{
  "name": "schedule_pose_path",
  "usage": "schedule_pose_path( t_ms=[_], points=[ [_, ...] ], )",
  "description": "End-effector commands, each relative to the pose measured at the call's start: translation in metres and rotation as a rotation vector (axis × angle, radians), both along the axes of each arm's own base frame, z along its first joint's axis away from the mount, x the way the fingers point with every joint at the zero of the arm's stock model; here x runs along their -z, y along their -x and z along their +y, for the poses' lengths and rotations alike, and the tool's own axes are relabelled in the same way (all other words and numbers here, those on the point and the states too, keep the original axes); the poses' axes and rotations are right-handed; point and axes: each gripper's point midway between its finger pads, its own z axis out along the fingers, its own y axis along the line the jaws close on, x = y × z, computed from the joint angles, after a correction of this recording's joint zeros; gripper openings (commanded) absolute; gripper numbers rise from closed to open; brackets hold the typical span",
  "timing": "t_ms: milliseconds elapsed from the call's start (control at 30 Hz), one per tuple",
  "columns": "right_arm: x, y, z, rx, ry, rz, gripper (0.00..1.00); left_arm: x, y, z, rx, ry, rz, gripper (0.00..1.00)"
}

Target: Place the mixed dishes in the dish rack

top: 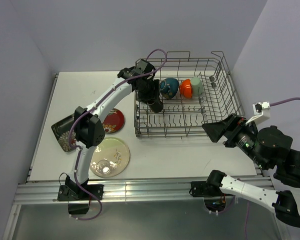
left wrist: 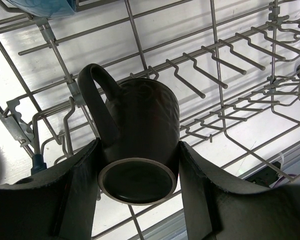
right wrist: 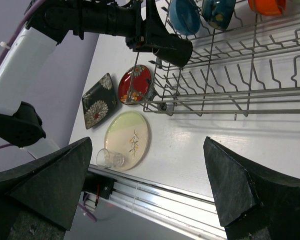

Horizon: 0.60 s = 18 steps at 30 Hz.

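Note:
The black mug lies below my right gripper, to its left in the top view. I will move my right gripper over the rack [top: 173, 134] and down to the black mug's bottom.
My left gripper [top: 154, 100] reaches into the left part of the grey wire dish rack [top: 173, 134] and is shut on the small black mug [left wrist: 139, 135]. The mug's base faces the wrist camera, its handle up and left, over the rack's tines [left wrist: 225, 47]. A blue bowl [top: 169, 87], the orange bowl [top: 186, 88] and the pale green cup [top: 196, 86] stand in the rack's back row. My right gripper [top: 217, 131] is open and empty off the rack's front right corner. On the table lie the red saucer [top: 113, 120], a black square plate [top: 64, 132] and the cream plate [top: 109, 157], which carries the clear glass [top: 102, 165].
The right wrist view shows the cream plate [right wrist: 128, 140], the glass [right wrist: 108, 158] standing upright, the black plate [right wrist: 98, 101], the red saucer [right wrist: 135, 84] and the rack [right wrist: 230, 95]. A metal rail [top: 139, 189] runs along the table's near edge. Walls stand left, back and right.

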Motion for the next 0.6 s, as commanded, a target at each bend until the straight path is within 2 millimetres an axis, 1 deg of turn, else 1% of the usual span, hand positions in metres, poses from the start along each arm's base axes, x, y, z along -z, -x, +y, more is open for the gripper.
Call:
schedule_pose_path(
  t_ms=[0, 33, 67, 100, 133, 233, 300, 400, 533, 567],
  points=[
    [-0.008, -0.005, 0.006, 0.012, -0.036, -0.012, 1.00, 0.004, -0.009, 0.009, 0.006, -0.044, -0.036, 0.33],
    [-0.007, -0.005, 0.007, 0.005, -0.032, -0.009, 1.00, 0.004, -0.009, 0.008, 0.008, -0.043, -0.037, 0.46],
    [-0.006, -0.006, 0.009, 0.002, -0.028, -0.006, 1.00, 0.002, -0.010, 0.007, 0.009, -0.033, -0.043, 0.65],
    [-0.005, -0.007, 0.011, -0.001, -0.025, -0.004, 1.00, -0.002, -0.010, 0.007, 0.009, -0.027, -0.052, 0.73],
    [-0.004, -0.007, 0.012, -0.005, -0.018, -0.002, 1.00, -0.004, -0.010, 0.006, 0.013, -0.019, -0.061, 0.79],
    [-0.003, -0.009, 0.018, -0.018, -0.012, 0.002, 1.00, -0.014, -0.014, 0.002, 0.016, 0.010, -0.081, 0.80],
    [-0.003, -0.009, 0.020, -0.025, -0.012, 0.001, 1.00, -0.017, -0.016, -0.003, 0.022, 0.027, -0.084, 0.80],
    [-0.002, -0.009, 0.020, -0.026, -0.003, 0.003, 1.00, -0.025, -0.019, -0.007, 0.021, 0.048, -0.101, 0.80],
    [0.001, -0.009, 0.019, -0.027, 0.000, 0.008, 1.00, -0.040, -0.019, -0.005, 0.006, 0.078, -0.146, 0.83],
    [0.001, -0.009, 0.019, -0.025, -0.001, 0.008, 1.00, -0.041, -0.019, -0.005, 0.007, 0.079, -0.149, 0.83]
  ],
)
